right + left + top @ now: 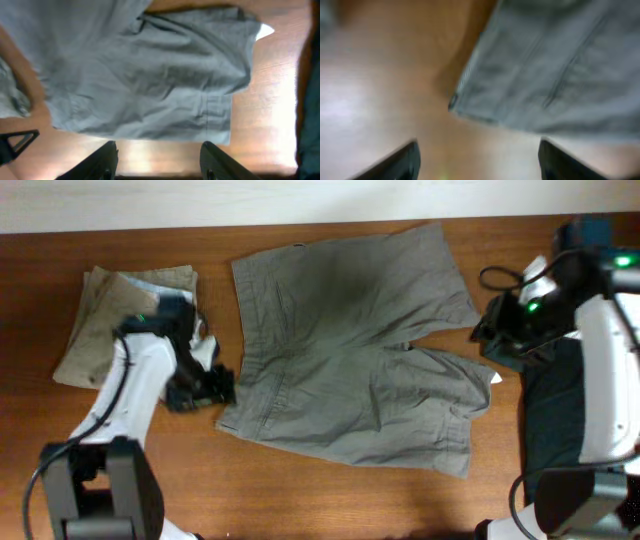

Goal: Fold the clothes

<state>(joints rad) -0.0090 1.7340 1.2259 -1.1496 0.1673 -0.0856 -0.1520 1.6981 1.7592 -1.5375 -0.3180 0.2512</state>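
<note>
I will move my open left gripper down onto the waistband's near corner below it next, because the bare table around that corner leaves room for my fingers.
Grey-green shorts lie spread flat in the middle of the brown table, waistband to the left, two legs to the right. My left gripper is open and empty just left of the waistband's near corner, which shows blurred in the left wrist view. My right gripper is open and empty at the right, beside the leg hems; a leg hem shows in the right wrist view just ahead of the fingers.
A folded tan garment lies at the far left behind my left arm. A dark garment lies at the right edge under my right arm. The table's back edge meets a white wall.
</note>
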